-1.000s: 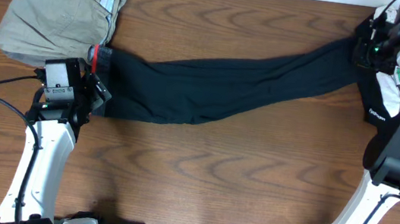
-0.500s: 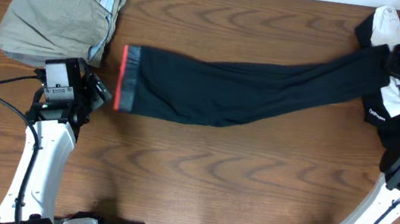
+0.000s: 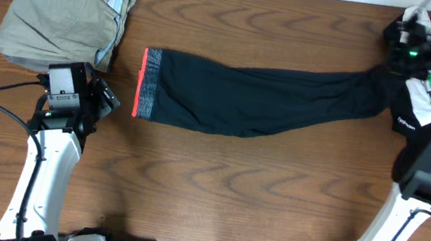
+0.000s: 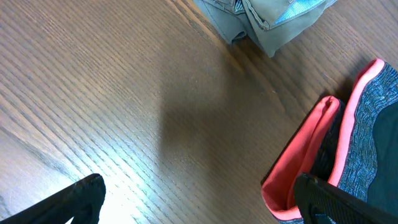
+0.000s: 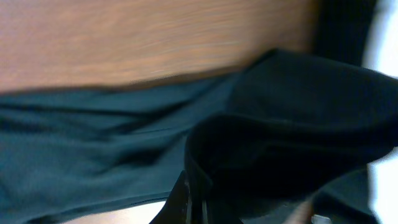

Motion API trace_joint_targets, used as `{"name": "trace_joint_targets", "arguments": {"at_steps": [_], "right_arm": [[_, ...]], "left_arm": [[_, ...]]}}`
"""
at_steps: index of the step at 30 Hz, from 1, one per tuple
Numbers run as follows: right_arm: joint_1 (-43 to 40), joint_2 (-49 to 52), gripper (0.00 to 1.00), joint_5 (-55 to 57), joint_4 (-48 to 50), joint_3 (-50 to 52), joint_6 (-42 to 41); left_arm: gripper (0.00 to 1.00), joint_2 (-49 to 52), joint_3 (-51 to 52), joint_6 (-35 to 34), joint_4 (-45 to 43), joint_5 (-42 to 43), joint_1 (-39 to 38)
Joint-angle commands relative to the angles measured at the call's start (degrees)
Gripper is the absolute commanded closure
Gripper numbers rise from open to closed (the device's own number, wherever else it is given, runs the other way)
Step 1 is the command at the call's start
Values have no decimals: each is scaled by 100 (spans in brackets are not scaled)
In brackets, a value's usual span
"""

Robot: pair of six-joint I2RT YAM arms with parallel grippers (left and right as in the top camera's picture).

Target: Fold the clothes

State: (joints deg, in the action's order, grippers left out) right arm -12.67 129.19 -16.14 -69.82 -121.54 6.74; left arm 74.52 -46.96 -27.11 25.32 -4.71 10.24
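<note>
The legs of the pants lie stretched out from the waistband (image 3: 148, 84), so the robot's right gripper should next carry the leg ends toward it and down onto the middle of the pants.
The black pants (image 3: 267, 102) lie stretched across the table, grey-and-red waistband (image 3: 148, 84) at the left, leg ends at the far right. My right gripper (image 3: 397, 62) is shut on the leg-end fabric (image 5: 280, 143) near the table's back right. My left gripper (image 3: 104, 100) is open and empty, left of the waistband. In the left wrist view the waistband (image 4: 348, 143) lies against the right finger, with bare wood between the fingers (image 4: 199, 199).
Khaki-tan trousers (image 3: 63, 15) with light-blue lining lie bunched at the back left; they also show in the left wrist view (image 4: 267, 18). A cable runs off the left edge by my left arm. The table's far edge runs just behind both garments.
The pants have slid right, pulled out flatter; the waistband has unrolled and moved away from my left gripper. My right arm swung out to the right and came back still holding the leg ends.
</note>
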Motion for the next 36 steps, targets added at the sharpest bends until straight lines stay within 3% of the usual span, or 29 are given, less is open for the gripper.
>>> {"name": "trace_joint_targets", "arguments": {"at_steps": [1, 17, 36], "right_arm": [[505, -190, 99, -122, -118, -125, 105], [2277, -177, 99, -15, -236, -125, -74], [3322, -153, 99, -22, -59, 457, -267]], "left_arm": [[2, -4, -101, 50, 11, -46, 20], [2, -4, -101, 50, 11, -46, 20], [2, -4, -101, 50, -11, -48, 20]]}}
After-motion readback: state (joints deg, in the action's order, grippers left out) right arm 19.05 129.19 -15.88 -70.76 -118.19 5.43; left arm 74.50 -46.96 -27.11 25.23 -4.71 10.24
